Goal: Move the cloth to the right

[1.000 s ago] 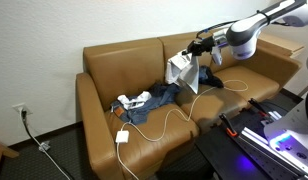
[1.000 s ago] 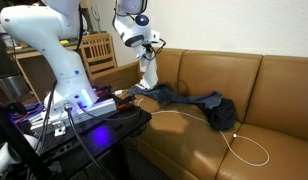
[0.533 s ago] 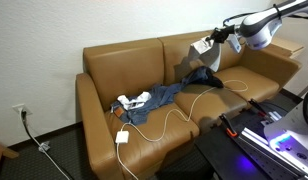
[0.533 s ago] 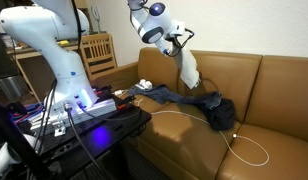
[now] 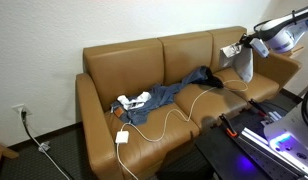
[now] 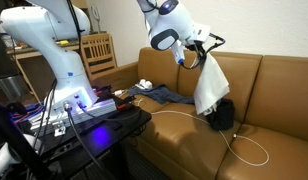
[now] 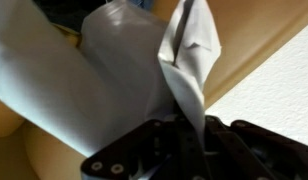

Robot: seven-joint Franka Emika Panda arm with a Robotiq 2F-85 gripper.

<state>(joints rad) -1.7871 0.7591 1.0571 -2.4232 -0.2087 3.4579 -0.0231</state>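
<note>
My gripper lowers down to the sofa's seat (image 6: pixel 188 121) beside the black bag next and releases the white cloth, since it still dangles from my gripper's fingers above the sofa.
A pale grey-white cloth (image 5: pixel 242 63) hangs from my gripper (image 5: pixel 235 47) above the sofa's end cushion by the armrest. In another exterior view the cloth (image 6: pixel 210 85) dangles below the gripper (image 6: pixel 201 53) over the black bag. In the wrist view the cloth (image 7: pixel 124 70) fills most of the picture, and a pinched fold runs down into the shut jaws (image 7: pixel 184 130). The cloth hangs clear of the seat.
A brown leather sofa (image 5: pixel 124 75) holds blue jeans (image 5: pixel 169 93), a black bag (image 6: pixel 222 112), a white charger (image 5: pixel 123 137) with a white cable (image 6: pixel 244 140), and small white items (image 5: pixel 132 101). A black table with equipment (image 6: pixel 84 110) stands in front.
The gripper has carried the hanging cloth along the sofa, from over the jeans on the middle cushion to the end cushion near the armrest. The jeans and cable stayed put.
</note>
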